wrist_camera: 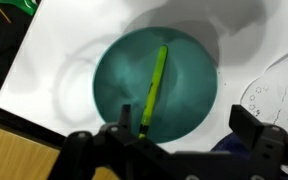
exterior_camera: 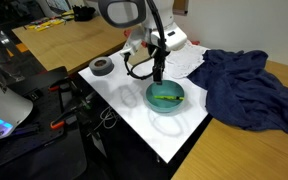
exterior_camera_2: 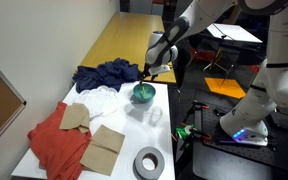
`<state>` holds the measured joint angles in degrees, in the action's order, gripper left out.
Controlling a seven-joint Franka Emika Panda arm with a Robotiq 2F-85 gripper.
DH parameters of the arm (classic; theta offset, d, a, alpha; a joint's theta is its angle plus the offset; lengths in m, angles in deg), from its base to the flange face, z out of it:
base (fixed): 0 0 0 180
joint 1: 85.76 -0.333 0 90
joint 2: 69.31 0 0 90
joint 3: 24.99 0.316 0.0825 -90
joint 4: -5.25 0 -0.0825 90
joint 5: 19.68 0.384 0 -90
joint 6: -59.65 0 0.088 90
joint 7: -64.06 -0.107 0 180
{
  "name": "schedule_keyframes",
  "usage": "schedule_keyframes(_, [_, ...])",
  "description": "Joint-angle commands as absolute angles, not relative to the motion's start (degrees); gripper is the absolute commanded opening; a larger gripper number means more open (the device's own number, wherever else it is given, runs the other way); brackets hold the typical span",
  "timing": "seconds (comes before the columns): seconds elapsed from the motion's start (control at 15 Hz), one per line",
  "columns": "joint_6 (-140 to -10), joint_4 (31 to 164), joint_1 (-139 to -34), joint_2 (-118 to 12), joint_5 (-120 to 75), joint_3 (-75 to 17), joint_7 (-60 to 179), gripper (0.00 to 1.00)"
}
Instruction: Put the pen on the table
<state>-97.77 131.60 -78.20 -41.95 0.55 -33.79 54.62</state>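
My open gripper moves down into the teal bowl next, onto the pen, since the pen still lies below my fingers.
The yellow-green pen lies inside the teal bowl, which stands on the white table. In the wrist view my gripper is open, hovering just above the bowl, with the pen's lower end near one finger. In both exterior views the gripper hangs over the bowl. The pen shows as a thin streak in the bowl.
A dark blue cloth lies beside the bowl. A roll of grey tape, a red cloth, cardboard pieces and white cloth sit on the table. A wooden table stands behind.
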Motion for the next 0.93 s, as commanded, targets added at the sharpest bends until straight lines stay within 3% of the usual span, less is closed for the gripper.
schedule_keyframes(0.0, [-97.43,125.54,-75.67,-36.01,0.86,-32.5,52.18,1.0])
schedule_keyframes(0.87, [-94.78,116.3,-75.25,-24.16,-0.38,-33.53,47.77,1.0])
